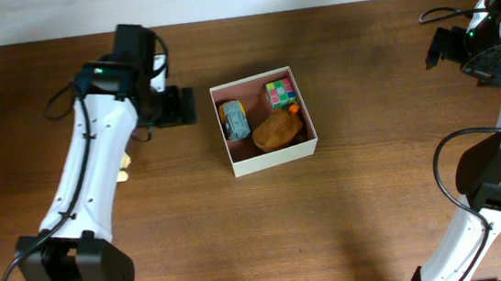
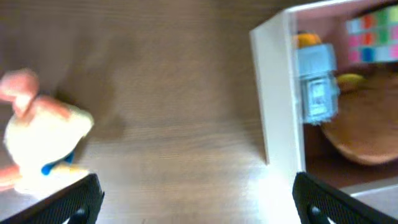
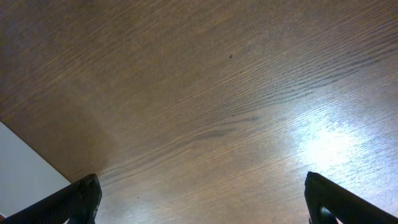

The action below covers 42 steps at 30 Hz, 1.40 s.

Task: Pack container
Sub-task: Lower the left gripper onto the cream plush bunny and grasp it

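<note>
I will lower my left gripper next, down and to the left in the overhead view, onto the cream plush toy (image 1: 123, 167) (image 2: 48, 135), which is still outside the box.
The container (image 1: 275, 160) is a square white-walled box with a pinkish-brown inside, at the table's middle. In it lie a blue-grey toy (image 1: 235, 121), a colourful cube (image 1: 280, 92) and a brown lump-shaped toy (image 1: 277, 130). My left gripper (image 1: 187, 105) hovers just left of the box, open and holding nothing. The left wrist view shows the box wall (image 2: 280, 93) at the right, the blue-grey toy (image 2: 317, 81) inside, and a cream plush toy with pink parts (image 2: 40, 134) on the table at the left; the left gripper (image 2: 198, 205) spans bare wood. My right gripper (image 1: 430, 52) is open at the far right.
The cream plush toy (image 1: 124, 166) peeks out from under my left arm, left of the box. In the right wrist view the right gripper (image 3: 202, 205) is over bare brown wood, and the box's white wall shows at the lower left.
</note>
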Tool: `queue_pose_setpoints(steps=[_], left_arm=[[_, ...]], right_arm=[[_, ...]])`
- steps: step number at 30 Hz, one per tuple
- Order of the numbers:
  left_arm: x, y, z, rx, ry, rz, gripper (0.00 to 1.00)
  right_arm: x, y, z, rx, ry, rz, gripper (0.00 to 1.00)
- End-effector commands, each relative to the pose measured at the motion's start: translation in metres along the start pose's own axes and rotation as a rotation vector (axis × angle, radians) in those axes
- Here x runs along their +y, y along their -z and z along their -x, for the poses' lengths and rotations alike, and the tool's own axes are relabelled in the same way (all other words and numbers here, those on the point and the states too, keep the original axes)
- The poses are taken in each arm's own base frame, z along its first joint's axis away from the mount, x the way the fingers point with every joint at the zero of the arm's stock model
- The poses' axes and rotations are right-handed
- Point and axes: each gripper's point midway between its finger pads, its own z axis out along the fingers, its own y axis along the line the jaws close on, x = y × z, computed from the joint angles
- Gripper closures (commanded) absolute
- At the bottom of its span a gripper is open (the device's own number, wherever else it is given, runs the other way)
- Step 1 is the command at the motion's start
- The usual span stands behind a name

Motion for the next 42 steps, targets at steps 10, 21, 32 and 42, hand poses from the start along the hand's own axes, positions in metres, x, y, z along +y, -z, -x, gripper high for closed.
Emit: queue_pose_setpoints(steps=[10,21,32,42], left_arm=[[0.103,-0.008,-0.056,0.099,0.426,0.454,0.01],[0.140,-0.071,-0.049,0.013,0.264,0.484,0.01],[0.166,-0.097,-0.040,0.022,0.261,0.297,0.01],[0.155,-0.131,-0.053,0.113,0.219,0.217,0.09]], right_arm=[[-0.001,-0.004,0.001,0.004,-0.006,-0.016,0.01],[-0.001,-0.004,0.001,0.004,-0.005,-0.016,0.01],[-0.001,-0.004,0.001,0.004,-0.006,-0.016,0.01],[-0.001,-0.004,0.001,0.004,-0.005,-0.016,0.01]])
